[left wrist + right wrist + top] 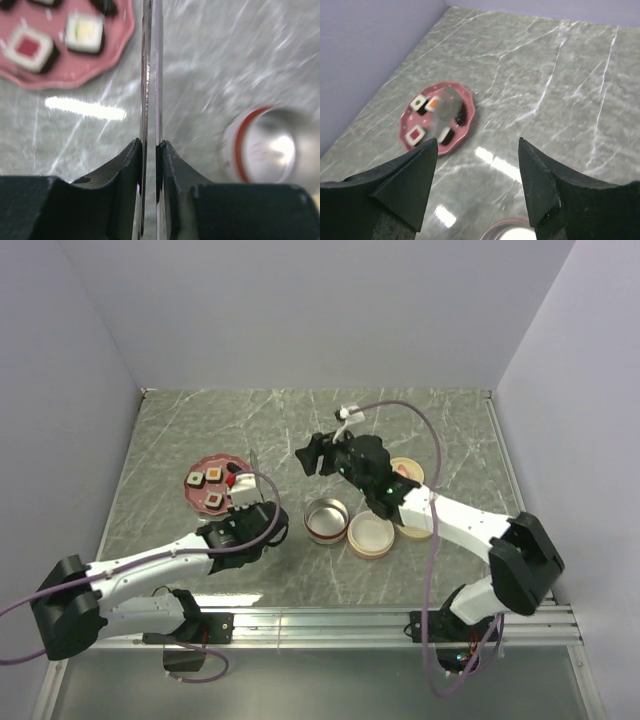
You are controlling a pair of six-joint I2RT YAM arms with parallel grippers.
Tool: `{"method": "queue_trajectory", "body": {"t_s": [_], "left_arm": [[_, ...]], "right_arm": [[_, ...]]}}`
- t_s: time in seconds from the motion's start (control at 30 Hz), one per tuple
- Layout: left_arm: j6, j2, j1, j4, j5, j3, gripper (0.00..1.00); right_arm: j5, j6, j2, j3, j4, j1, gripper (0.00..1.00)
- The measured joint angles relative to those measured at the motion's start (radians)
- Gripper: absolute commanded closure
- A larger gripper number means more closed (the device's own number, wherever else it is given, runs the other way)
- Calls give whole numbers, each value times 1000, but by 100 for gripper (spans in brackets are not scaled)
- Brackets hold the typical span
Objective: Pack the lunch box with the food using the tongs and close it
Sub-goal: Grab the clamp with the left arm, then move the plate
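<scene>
I need to move my empty right gripper to the left in the top view next, and down onto the pink plate's box-side rim (469,129), because my left gripper is full with the tongs.
The tongs (151,75) are thin silver arms squeezed almost together, and my left gripper (150,145) is shut on them. In the top view the left gripper (247,504) sits just right of the pink plate (196,495), with the tongs (254,464) pointing to the back along its right rim. The food (213,476) lies on that plate as small sushi blocks; two pieces (29,47) (85,32) show at the upper left of the left wrist view. The round metal lunch box (326,520) stands open mid-table. My right gripper (312,455) hangs open above the table behind the box, empty (477,145).
Beige round lids or tiers (371,536) (408,471) lie right of the lunch box, partly under the right arm. The lunch box's red-banded wall (240,150) is to the right of the tongs. The plate (465,127) shows far left in the right wrist view, blurred. Walls enclose the table.
</scene>
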Motion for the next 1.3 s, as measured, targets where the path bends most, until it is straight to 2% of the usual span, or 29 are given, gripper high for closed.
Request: {"method": "queue_trajectory", "body": {"t_s": [0.23, 0.37, 0.6, 0.8, 1.03, 1.3], "left_arm": [[34, -117, 4, -56, -158, 150, 72], [76, -202, 56, -46, -197, 163, 72], [238, -296, 325, 130, -68, 102, 71], [323, -267, 445, 211, 58, 101, 71], [356, -231, 520, 268, 172, 74, 72], [372, -169, 536, 309, 249, 74, 72]], "right_arm": [[-98, -26, 312, 318, -74, -31, 30], [-149, -31, 494, 493, -134, -30, 30], [-206, -31, 715, 694, -262, -24, 36], [-225, -38, 826, 808, -344, -13, 44], [-240, -55, 882, 838, -406, 19, 45], [-243, -77, 935, 867, -442, 50, 45]]}}
